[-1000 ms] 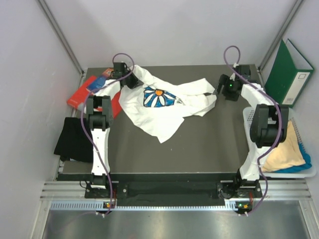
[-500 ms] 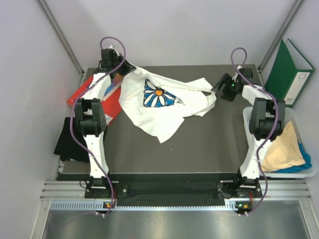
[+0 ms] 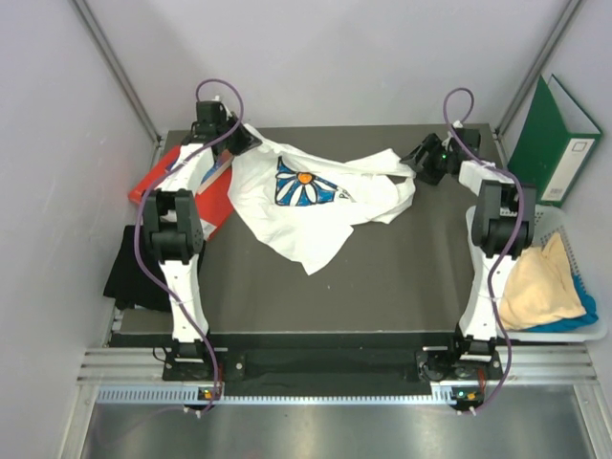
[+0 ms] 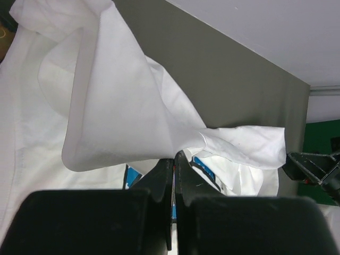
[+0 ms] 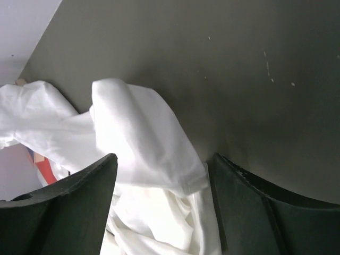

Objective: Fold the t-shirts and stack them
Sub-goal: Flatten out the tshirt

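Observation:
My right gripper stays low next, edges slightly outward and closes on the shirt's end (image 5: 178, 174), since the white fold (image 5: 141, 127) already stands between my open fingers.
The white daisy-print t-shirt (image 3: 306, 206) lies crumpled across the back of the dark table. My left gripper (image 3: 243, 140) is at its back-left corner, shut on a fold of the white cloth (image 4: 133, 117); the fingers (image 4: 174, 159) pinch it. My right gripper (image 3: 417, 160) is open at the shirt's right end, its jaws standing either side of a white fold (image 5: 141, 127) on the table; this gripper (image 5: 164, 159) holds nothing. A black t-shirt (image 3: 139, 268) hangs off the table's left edge. Pale yellow (image 3: 540, 292) and blue (image 3: 581, 320) shirts lie in the basket.
A red book (image 3: 158, 180) with a blue one lies at the back left, under the left arm. The white mesh basket (image 3: 595, 335) stands off the table's right edge. A green binder (image 3: 555, 139) leans against the right wall.
The left arm lifted, pulling the shirt's corner with it. The right gripper moved left and back onto the shirt's right end.

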Controlling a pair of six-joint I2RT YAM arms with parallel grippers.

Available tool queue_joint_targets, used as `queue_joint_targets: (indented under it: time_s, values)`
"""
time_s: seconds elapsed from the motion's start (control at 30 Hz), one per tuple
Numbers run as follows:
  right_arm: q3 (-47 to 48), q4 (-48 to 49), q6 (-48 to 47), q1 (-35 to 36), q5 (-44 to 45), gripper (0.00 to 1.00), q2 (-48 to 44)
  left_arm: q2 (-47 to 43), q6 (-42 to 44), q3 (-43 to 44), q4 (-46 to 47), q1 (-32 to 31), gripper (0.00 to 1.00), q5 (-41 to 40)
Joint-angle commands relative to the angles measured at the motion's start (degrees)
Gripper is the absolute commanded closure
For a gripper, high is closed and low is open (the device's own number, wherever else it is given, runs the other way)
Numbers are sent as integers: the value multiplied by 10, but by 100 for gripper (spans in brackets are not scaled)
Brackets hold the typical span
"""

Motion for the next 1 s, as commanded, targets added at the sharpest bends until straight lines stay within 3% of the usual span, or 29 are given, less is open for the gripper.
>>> queue_joint_targets:
  time_s: [0.0, 0.2, 0.3, 0.4, 0.43, 0.5, 0.83, 0.97]
  values:
    - [59, 42, 21, 5, -21, 28, 31, -51, 17, 0, -4, 3, 100, 4]
    - [97, 67, 51, 12, -43, 34, 65, -57, 24, -3, -16, 3, 100, 0]
    - [123, 67, 67, 15, -70, 50, 85, -60, 26, -4, -20, 3, 100, -2]
    - [153, 85, 84, 18, -101, 74, 104, -65, 24, -12, -20, 3, 100, -4]
    - [160, 85, 87, 18, -106, 89, 105, -67, 24, -15, -19, 3, 100, -5]
    - [160, 79, 88, 18, -113, 100, 96, -70, 23, -21, -17, 3, 100, -5]
    - [137, -2, 15, 5, -109, 100, -11, -118, 50, -32, -42, 5, 100, -35]
    - [108, -30, -4, 1, -116, 100, -85, -182, 65, -65, -49, 5, 100, -64]
